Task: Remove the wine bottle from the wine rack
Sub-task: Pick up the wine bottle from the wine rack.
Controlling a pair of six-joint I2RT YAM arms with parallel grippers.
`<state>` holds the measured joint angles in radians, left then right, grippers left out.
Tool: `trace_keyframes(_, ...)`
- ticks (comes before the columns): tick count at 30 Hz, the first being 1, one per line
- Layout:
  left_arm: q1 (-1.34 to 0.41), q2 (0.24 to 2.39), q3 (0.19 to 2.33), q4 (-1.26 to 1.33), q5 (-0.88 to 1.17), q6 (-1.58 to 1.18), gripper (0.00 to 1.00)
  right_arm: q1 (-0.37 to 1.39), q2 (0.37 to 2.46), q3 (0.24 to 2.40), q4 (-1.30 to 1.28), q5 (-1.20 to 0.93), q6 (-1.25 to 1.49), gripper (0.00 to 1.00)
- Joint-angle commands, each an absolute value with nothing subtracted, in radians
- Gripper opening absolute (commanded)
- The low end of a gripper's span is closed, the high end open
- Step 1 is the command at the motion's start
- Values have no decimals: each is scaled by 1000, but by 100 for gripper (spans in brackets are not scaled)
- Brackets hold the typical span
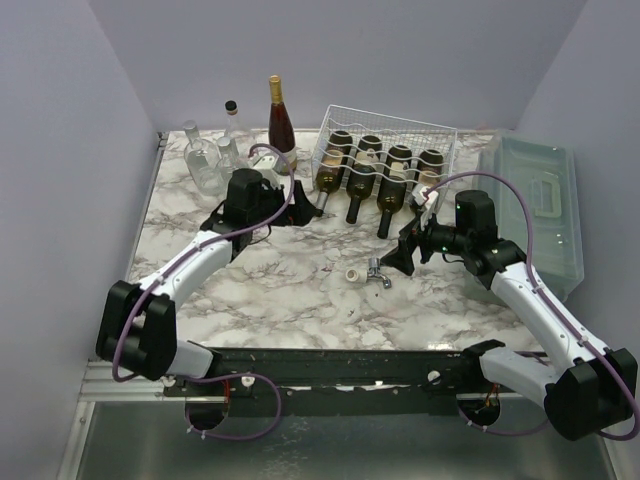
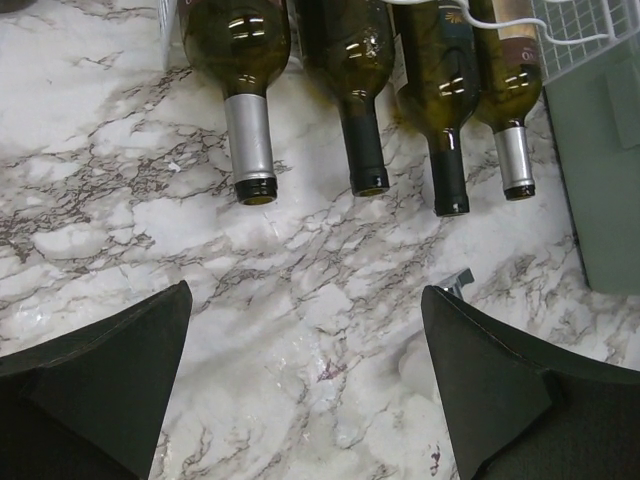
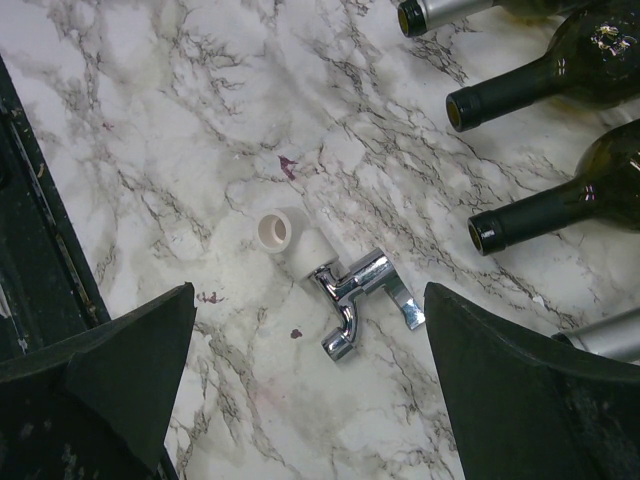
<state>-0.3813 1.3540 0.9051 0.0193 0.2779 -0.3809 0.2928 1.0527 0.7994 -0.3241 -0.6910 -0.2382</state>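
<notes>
My left gripper lowers to the right in the top view onto the nearest silver foil bottle neck [image 1: 321, 203] [image 2: 250, 138] next, since it lies below on that side.
The white wire wine rack [image 1: 385, 135] stands at the back of the marble table, right of centre. Several dark wine bottles lie in its cradles with their necks pointing toward the arms. In the left wrist view the leftmost wine bottle [image 2: 245, 100] has a silver foil neck, and a black-necked bottle [image 2: 362, 120] lies beside it. My left gripper [image 1: 262, 215] [image 2: 305, 290] is open and empty, over bare marble short of the necks. My right gripper [image 1: 405, 245] [image 3: 308, 290] is open and empty too, above the table in front of the rack's right end.
A chrome faucet [image 3: 360, 290] [image 1: 377, 272] with a white pipe fitting [image 3: 285, 235] lies on the marble below my right gripper. A translucent grey-green lidded bin [image 1: 535, 210] sits right of the rack. A red bottle [image 1: 279, 125] and clear glass bottles [image 1: 205, 160] stand upright at the back left.
</notes>
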Motion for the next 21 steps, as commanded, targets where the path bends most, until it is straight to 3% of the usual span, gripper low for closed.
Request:
trace_keyframes(1,-388,1454,984,17,274,-371,99,288,1040,790,-311,-681,-252,99)
trace_keyframes(21,-399,1837,1267,28,275,-414,99,289,1030,792,-315,-689,-252,100)
